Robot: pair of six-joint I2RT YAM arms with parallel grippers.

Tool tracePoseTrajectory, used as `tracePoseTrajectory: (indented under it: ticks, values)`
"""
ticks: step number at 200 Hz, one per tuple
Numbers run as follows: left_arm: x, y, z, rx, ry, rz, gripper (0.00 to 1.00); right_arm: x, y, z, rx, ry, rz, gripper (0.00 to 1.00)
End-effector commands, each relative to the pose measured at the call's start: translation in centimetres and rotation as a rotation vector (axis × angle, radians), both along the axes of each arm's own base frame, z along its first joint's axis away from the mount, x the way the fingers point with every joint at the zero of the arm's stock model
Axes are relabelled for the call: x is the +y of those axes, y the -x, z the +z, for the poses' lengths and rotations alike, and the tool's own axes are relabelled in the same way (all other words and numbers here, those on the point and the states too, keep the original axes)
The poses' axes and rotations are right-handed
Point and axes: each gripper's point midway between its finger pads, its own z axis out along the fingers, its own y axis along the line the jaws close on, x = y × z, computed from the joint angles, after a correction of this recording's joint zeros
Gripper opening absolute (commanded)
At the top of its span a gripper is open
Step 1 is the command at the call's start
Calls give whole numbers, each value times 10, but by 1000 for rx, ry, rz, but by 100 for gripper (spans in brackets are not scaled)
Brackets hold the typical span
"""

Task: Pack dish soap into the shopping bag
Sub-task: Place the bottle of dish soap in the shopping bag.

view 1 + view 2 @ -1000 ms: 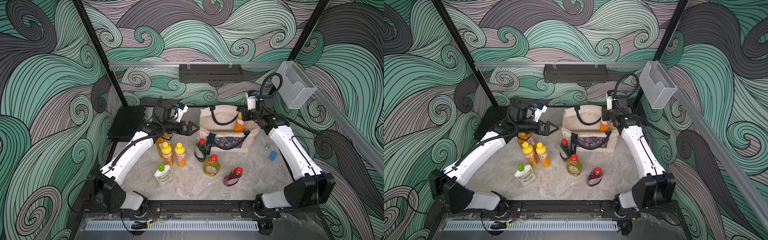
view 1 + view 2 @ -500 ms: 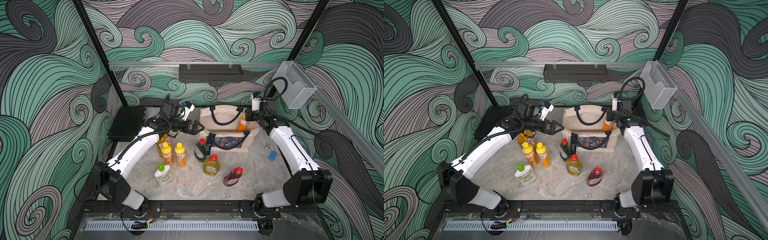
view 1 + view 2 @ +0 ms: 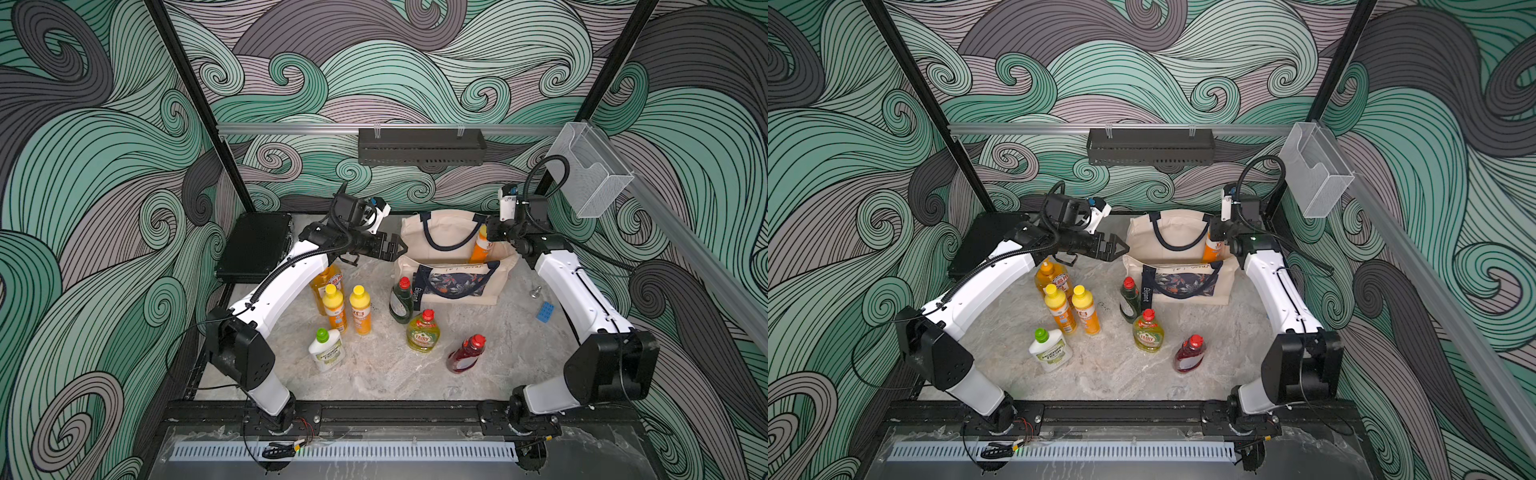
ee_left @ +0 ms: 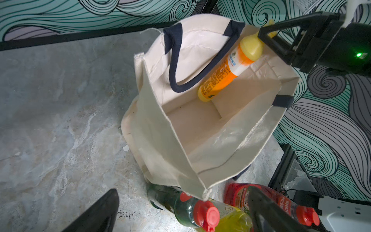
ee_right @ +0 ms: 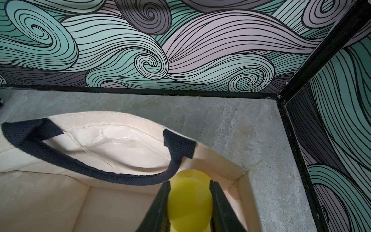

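The orange bottle is still held high in the bag's opening, so I will lower my right gripper toward the bag's end [image 5: 246, 203] and let go of the yellow cap [image 5: 189, 198].
The shopping bag [image 3: 449, 232] [image 3: 1167, 232] stands open at the back of the table. Inside its right end an orange dish soap bottle [image 3: 481, 251] [image 4: 222, 76] leans, and my right gripper [image 3: 492, 237] [image 5: 189, 181] is shut on its yellow cap [image 5: 189, 198]. My left gripper [image 3: 401, 249] [image 4: 181, 189] hangs open and empty just off the bag's left edge. On the table stand a large amber bottle [image 3: 328, 282], two orange bottles [image 3: 334, 307] [image 3: 359, 309], a white one [image 3: 326, 351], a dark green one [image 3: 401, 301], a Fairy bottle [image 3: 423, 334] and a red one [image 3: 465, 355].
A black hard case [image 3: 255, 245] lies at the back left behind my left arm. A small blue block [image 3: 545, 311] and a small metal part [image 3: 536, 293] sit right of the bag. A black shelf [image 3: 419, 146] and a clear holder [image 3: 590, 174] hang on the walls.
My left gripper has swung right, up to the bag's left edge, staying open. My right gripper keeps its hold on the orange bottle in the bag with little net shift.
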Motion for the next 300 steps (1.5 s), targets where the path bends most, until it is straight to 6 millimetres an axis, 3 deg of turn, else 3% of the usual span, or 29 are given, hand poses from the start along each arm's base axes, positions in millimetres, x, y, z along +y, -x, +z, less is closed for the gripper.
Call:
tracePoseTrajectory:
  ticks: [1,85,227,275,300]
  values:
    - [-8,4,1,4,32,-28,99,-2,-15,38,-151,10,-7,0]
    - [-7,15,-14,51,43,-39,95,-15,-15,18,-105,65,-68,0]
    - [-1,20,-5,18,41,-33,95,-27,-9,-17,-55,34,-107,0]
    - [0,20,-5,15,37,-30,95,-23,-6,-17,-51,8,-94,0]
    - [2,21,-5,11,27,-25,96,-23,-5,-19,-37,4,-92,17]
